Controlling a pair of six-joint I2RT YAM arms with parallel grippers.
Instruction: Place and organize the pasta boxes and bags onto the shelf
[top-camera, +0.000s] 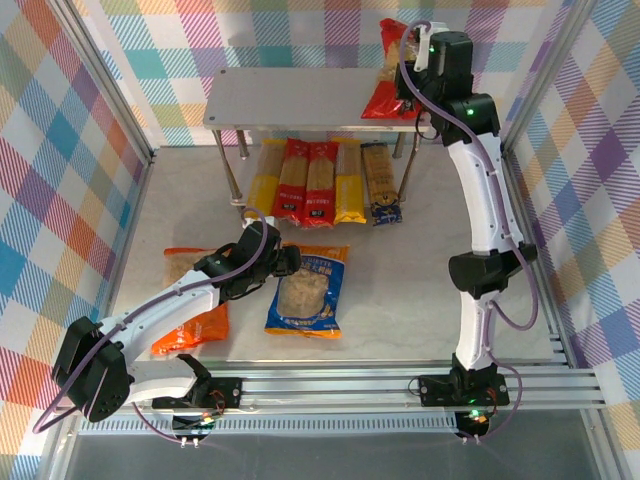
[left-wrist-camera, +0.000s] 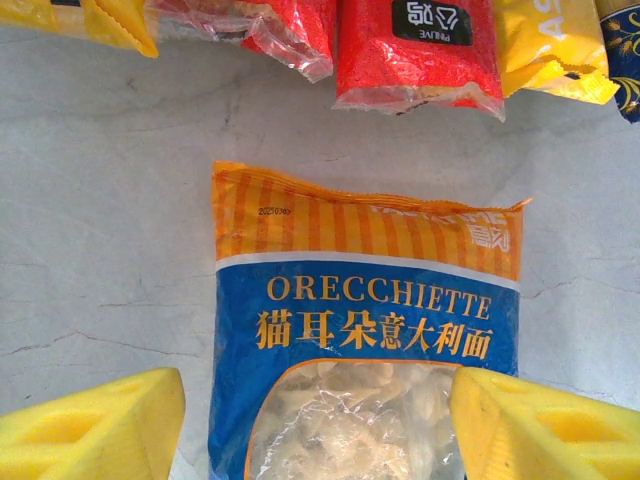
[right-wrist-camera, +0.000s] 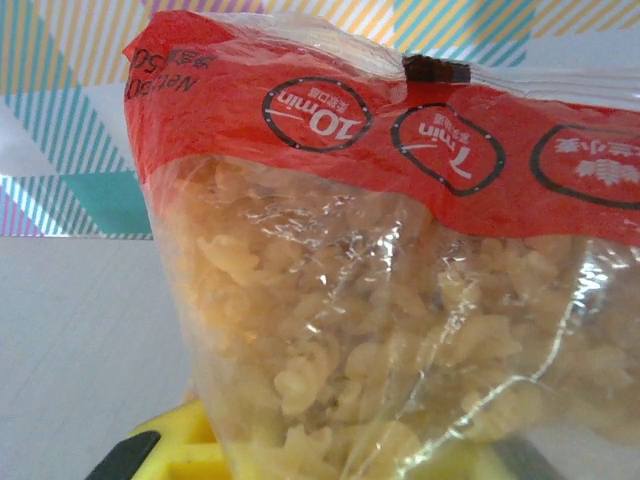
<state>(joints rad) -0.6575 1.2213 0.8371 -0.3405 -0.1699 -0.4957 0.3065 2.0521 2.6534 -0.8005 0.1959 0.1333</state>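
Note:
My right gripper will move gently outward and down, set the red bag (top-camera: 385, 95) on the right end of the top board and then let go of it, because that end of the top board is below the gripper.
My right gripper (top-camera: 412, 92) is shut on the red bag (top-camera: 385, 95) of spiral pasta at the right end of the shelf's top board (top-camera: 290, 100). In the right wrist view the red bag (right-wrist-camera: 400, 250) fills the space above one yellow finger (right-wrist-camera: 180, 450). Five pasta bags lie side by side under that board: yellow (top-camera: 265, 180), red (top-camera: 293, 180), red (top-camera: 320, 182), yellow (top-camera: 348, 182), dark blue (top-camera: 378, 180). My left gripper (left-wrist-camera: 320, 430) is open, its yellow fingers (left-wrist-camera: 100, 425) straddling the blue bag (left-wrist-camera: 365, 340) flat on the table. The orange bag (top-camera: 190, 320) lies under the left arm.
Checked walls close in the table on three sides. A metal rail (top-camera: 400, 385) runs along the near edge by the arm bases. Bare tabletop (top-camera: 420, 280) lies between the blue bag and the right arm. The left and middle of the top board are bare.

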